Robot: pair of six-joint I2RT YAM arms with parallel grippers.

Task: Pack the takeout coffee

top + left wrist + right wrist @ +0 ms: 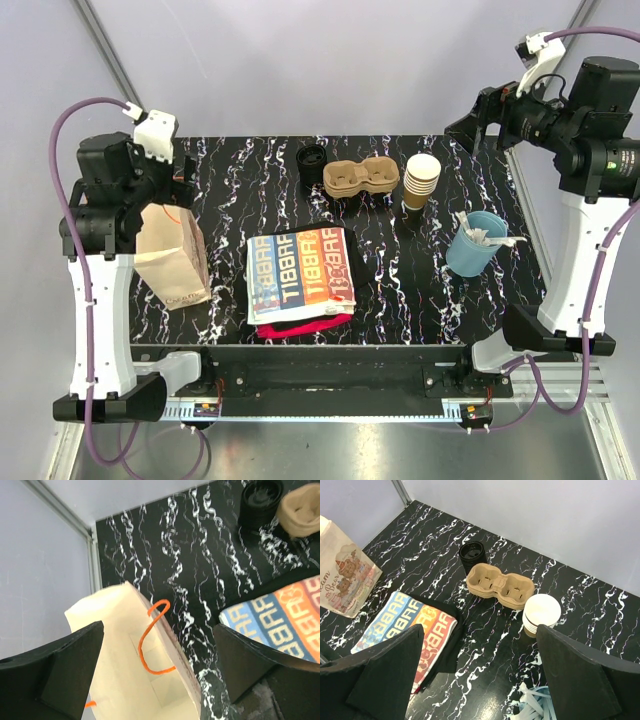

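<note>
The orange cord handle [173,214] [150,627] at the bag's cloth-side rim is already standing up between the two open fingers of my left gripper. I will lower my left gripper onto that handle next.
No lidded brown cup shows in any view, so the takeout coffee is out of view. A black round stack that looks like lids [312,164] [472,555] stands at the back of the table beside a brown two-hole cup carrier [360,180] [500,582]. My left gripper [158,625] hangs open over the open mouth of a paper bag [120,655] [172,260] with orange cord handles, nothing between its fingers. My right gripper [480,627] [476,124] is raised high at the right, open and empty, looking down on the table.
A stack of lidless pale-rimmed paper cups [421,180] [541,611] stands right of the carrier. A light blue cup with white stirrers [475,246] is near the right edge. A folded colourful cloth on black fabric [300,272] [405,625] lies mid-table.
</note>
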